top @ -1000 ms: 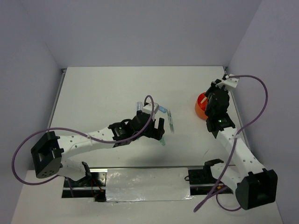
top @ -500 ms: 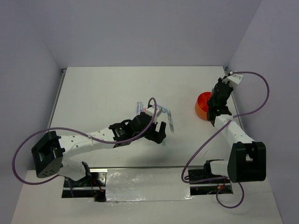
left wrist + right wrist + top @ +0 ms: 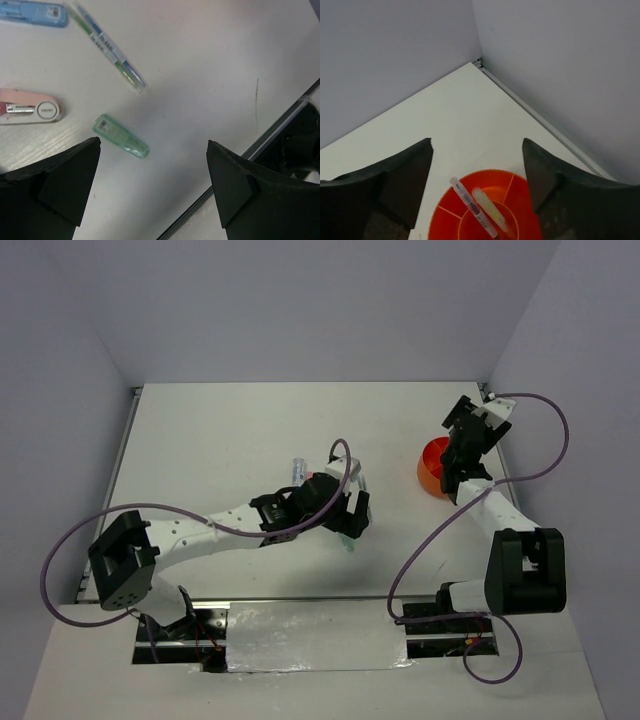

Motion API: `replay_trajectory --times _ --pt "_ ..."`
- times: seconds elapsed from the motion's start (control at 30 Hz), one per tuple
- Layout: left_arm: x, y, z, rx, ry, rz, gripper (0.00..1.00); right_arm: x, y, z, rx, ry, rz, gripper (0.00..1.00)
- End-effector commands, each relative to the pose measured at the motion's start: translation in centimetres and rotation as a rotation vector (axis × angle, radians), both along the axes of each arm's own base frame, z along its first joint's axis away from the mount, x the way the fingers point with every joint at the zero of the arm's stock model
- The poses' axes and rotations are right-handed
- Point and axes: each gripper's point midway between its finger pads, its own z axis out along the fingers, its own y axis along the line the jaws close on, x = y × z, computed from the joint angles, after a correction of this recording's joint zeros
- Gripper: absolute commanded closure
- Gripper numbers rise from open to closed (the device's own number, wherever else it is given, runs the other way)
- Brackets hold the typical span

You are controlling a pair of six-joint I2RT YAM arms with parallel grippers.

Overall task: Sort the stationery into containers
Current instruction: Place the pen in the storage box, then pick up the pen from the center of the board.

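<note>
I need to move my left gripper down and outward next, to where the thin clear green pen lies slanted, and turn the fingers so that they straddle its barcode label (image 3: 102,47).
My left gripper (image 3: 153,145) hangs open over the table, nothing between its fingers. Just left of its centre lies a short green translucent marker (image 3: 120,136). Further off are a pink stapler-like piece (image 3: 27,106), two thin pens (image 3: 107,47) and a blue marker (image 3: 32,11). From above, the left gripper (image 3: 347,517) covers most of this group, with the green marker (image 3: 348,543) at its near side. My right gripper (image 3: 477,142) is open and empty above the orange divided cup (image 3: 485,175). A clear grey pen (image 3: 472,207) and a pale yellow pen (image 3: 492,207) lean inside it.
The cup (image 3: 430,468) stands close to the table's right edge and the right wall. A metal rail (image 3: 535,112) runs along that edge into the back corner. The table's front edge (image 3: 280,120) shows close beside the left gripper's right finger.
The right arm has folded back toward the right wall and its gripper, shut before, now stands open over the cup. The left gripper has slid a little to the right over the stationery.
</note>
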Motion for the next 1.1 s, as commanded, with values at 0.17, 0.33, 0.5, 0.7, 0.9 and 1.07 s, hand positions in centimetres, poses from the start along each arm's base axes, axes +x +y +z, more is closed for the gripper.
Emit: replay_trajectory --times 0.17,0.33,0.5,0.7,0.9,1.07 --pt "5.0 -2.8 0.0 0.024 0.058 0.216 0.01 -1.2 1.0 4.8 0.124 -0.087 0.035 0.06" --pt "7.6 -2.0 -4.4 0.160 0.132 0.374 0.09 -1.7 3.8 7.7 0.210 0.000 0.136 0.07" --pt "9.5 -2.4 -7.8 0.270 0.155 0.445 0.16 -5.0 10.1 7.3 0.250 0.087 0.395 0.08" --pt "11.0 -3.1 -9.5 0.334 0.156 0.481 0.26 -10.9 13.5 4.4 0.301 0.118 0.518 0.07" --pt "11.9 -2.4 -11.1 0.395 0.140 0.531 0.28 -13.9 14.8 3.7 0.337 0.104 0.621 0.08" --pt "12.5 -2.4 -11.2 0.386 0.133 0.544 0.30 -14.8 15.4 3.9 0.346 0.102 0.665 0.08"
